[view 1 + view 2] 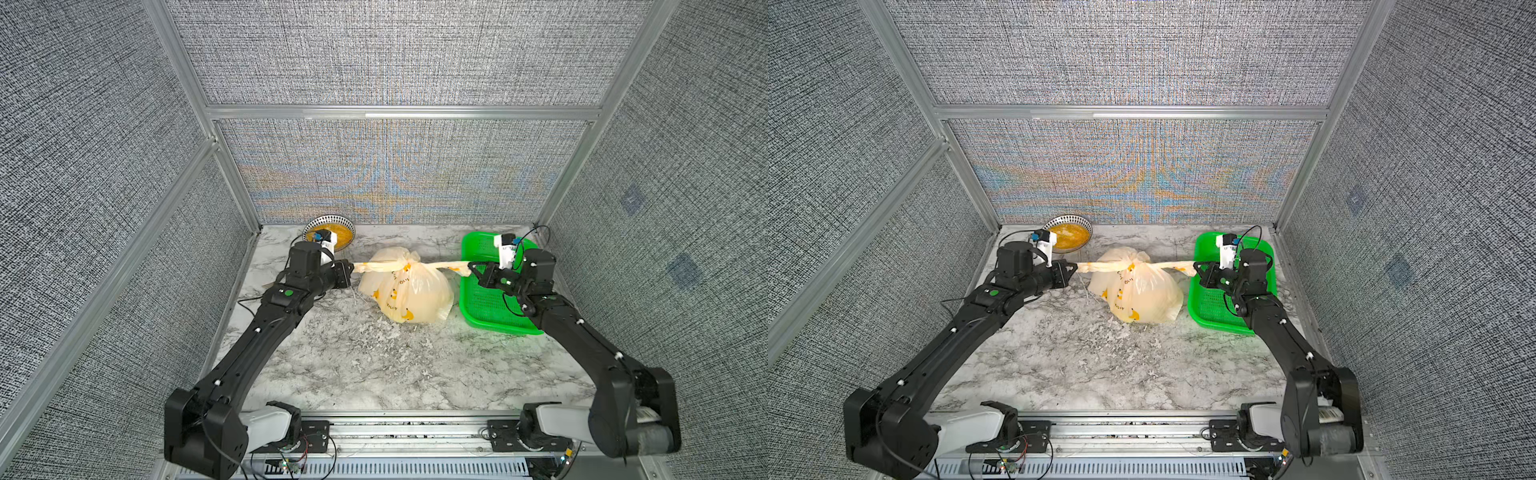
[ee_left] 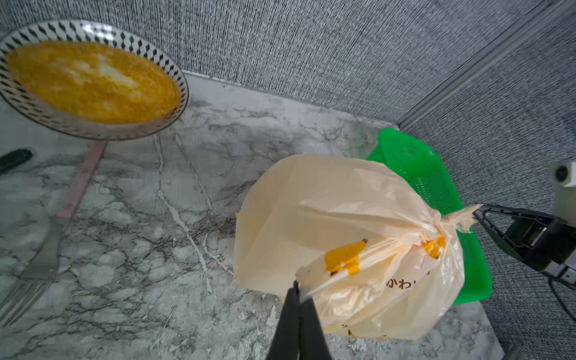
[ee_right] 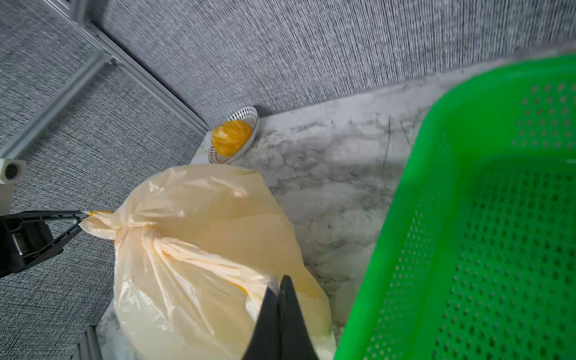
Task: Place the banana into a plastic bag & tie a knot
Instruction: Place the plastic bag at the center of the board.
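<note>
My left gripper will stay beside the bag next and open to let go of the tail (image 1: 365,268), which is between its fingers and pulled tight from the knot.
The cream plastic bag (image 1: 409,295) (image 1: 1142,293), printed with yellow bananas, sits bulging on the marble table. The banana is hidden; I cannot see inside the bag. The handles are twisted into a knot (image 1: 409,264) (image 2: 439,223) (image 3: 124,230) on top, with two tails stretched out sideways. My left gripper (image 1: 352,267) (image 2: 297,285) is shut on the left tail. My right gripper (image 1: 471,266) (image 3: 280,280) is shut on the right tail, above the basket's near-left edge. Both tails are pulled taut between the grippers.
A green mesh basket (image 1: 486,305) (image 3: 498,218) stands right of the bag, with a narrow gap between them. A patterned plate (image 1: 330,217) (image 2: 93,29) of yellow food lies flat on the table at the back left, near the wall. A fork (image 2: 46,258) lies near the plate. Grey fabric walls enclose the table.
</note>
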### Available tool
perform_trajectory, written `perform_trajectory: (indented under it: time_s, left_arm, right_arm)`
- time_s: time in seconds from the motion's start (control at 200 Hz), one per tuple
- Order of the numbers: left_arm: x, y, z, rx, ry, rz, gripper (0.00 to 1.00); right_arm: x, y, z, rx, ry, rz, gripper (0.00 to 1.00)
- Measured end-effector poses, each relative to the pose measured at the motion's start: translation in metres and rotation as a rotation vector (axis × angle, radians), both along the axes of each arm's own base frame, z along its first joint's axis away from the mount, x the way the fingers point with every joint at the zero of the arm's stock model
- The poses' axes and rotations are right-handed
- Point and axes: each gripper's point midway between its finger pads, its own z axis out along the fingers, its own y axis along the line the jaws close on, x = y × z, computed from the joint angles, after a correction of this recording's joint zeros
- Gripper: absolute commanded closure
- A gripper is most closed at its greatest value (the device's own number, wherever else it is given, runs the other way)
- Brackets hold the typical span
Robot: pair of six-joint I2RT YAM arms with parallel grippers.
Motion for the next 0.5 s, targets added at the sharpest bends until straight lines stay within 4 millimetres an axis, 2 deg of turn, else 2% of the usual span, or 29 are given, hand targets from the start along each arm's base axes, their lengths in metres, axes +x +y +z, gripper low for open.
perform_trajectory:
  time_s: [0.1,0.285,0.32,0.36,0.43,0.5]
  left_arm:
    - [0.010,-0.001,-0.017,0.031,0.038,0.004,1.00]
    - [0.019,-0.002,-0.013,0.049,0.021,-0.001,1.00]
    - [0.019,-0.001,-0.011,0.051,0.018,-0.001,0.90]
    - [0.019,-0.001,-0.008,0.053,0.011,0.001,0.77]
    - [0.021,0.007,-0.002,0.083,-0.013,0.029,0.46]
    - [0.023,0.023,0.006,0.115,-0.033,0.093,0.30]
  right_arm:
    - [0.003,0.001,-0.015,-0.006,0.027,0.003,1.00]
    - [0.008,0.000,-0.006,-0.013,-0.009,0.003,1.00]
    - [0.008,0.001,-0.003,-0.013,-0.017,0.004,1.00]
    - [0.009,0.001,0.001,-0.015,-0.028,0.007,0.87]
    - [0.012,-0.002,0.007,-0.029,-0.047,-0.012,0.65]
    - [0.015,-0.012,0.013,-0.057,-0.065,-0.055,0.36]
